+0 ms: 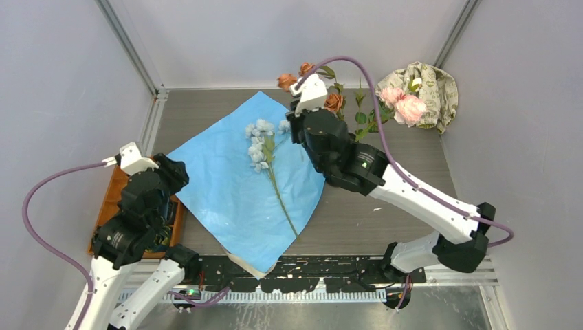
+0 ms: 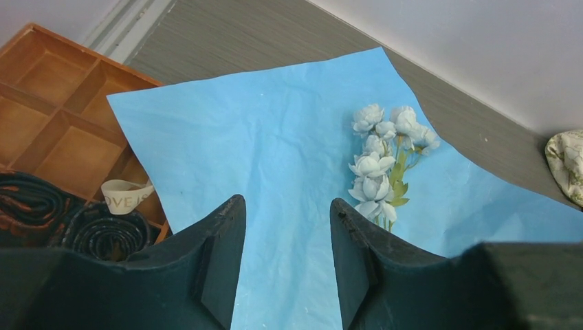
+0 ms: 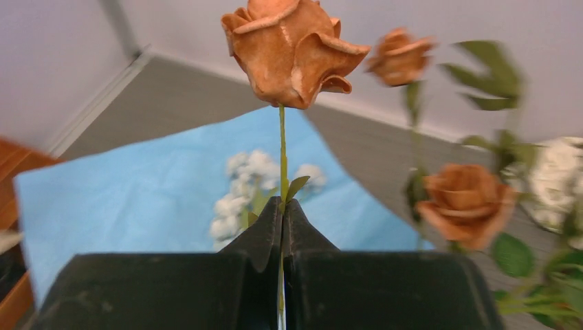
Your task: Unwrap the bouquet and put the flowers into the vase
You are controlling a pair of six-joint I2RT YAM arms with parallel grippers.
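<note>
My right gripper should next swing to the right in the top view and then lower the green stem in among the other orange-brown roses (image 1: 333,100), because those are already standing upright.
The bouquet's blue paper (image 1: 234,179) lies spread flat on the table, light side up. One of the flowers, a pale blue stem (image 1: 265,155) (image 2: 381,161), rests on it. My right gripper (image 3: 282,206) (image 1: 297,88) is shut on the thin green stem of an orange-brown rose (image 3: 292,48), held upright above the paper's far corner. More orange-brown heads (image 3: 464,203) hang blurred beside it. Pink roses (image 1: 404,104) sit at the back right. My left gripper (image 2: 287,203) (image 1: 170,173) stands open over the paper's left side with nothing between its fingers. The vase does not show in any view.
A wooden compartment tray (image 2: 65,103) (image 1: 110,199) sits at the left under my left arm, holding dark rolled items and a beige ribbon (image 2: 127,196). A beige patterned cloth (image 1: 433,86) is bunched in the back right corner. Grey walls close in on three sides.
</note>
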